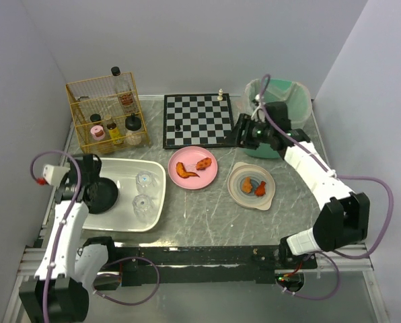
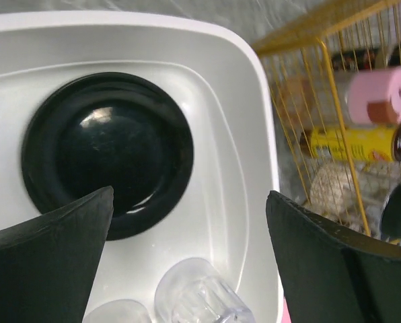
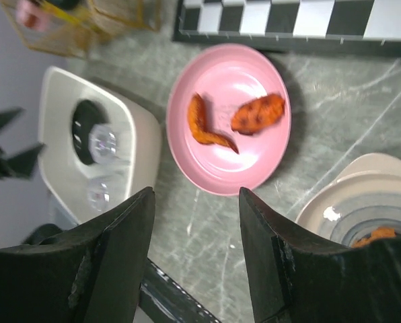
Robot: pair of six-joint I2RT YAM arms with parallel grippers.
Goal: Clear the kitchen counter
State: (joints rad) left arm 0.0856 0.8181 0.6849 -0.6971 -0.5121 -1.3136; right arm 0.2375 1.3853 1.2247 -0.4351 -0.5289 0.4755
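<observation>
My right gripper moves down to the rim of the pink plate [image 1: 193, 167] on the beige bowl's side next, since orange food pieces still lie on it.
The grey marble kitchen counter [image 1: 207, 215] carries a pink plate [image 1: 193, 167] with two orange food pieces and a beige bowl [image 1: 251, 186] with two orange food pieces. The pink plate also shows in the right wrist view [image 3: 229, 121], as does the beige bowl [image 3: 362, 208]. My left gripper [image 1: 93, 176] is open and empty over the white tub [image 1: 153, 195], which holds a black bowl [image 2: 106, 151] and two clear glasses [image 2: 197, 296]. My right gripper [image 1: 244, 131] is open and empty, held high near the chessboard's right edge.
A black-and-white chessboard [image 1: 198, 120] with a white piece [image 1: 221, 93] and a dark piece lies at the back. A yellow wire rack [image 1: 106, 114] of bottles stands at the back left. A green bin with a liner [image 1: 281, 101] stands at the back right.
</observation>
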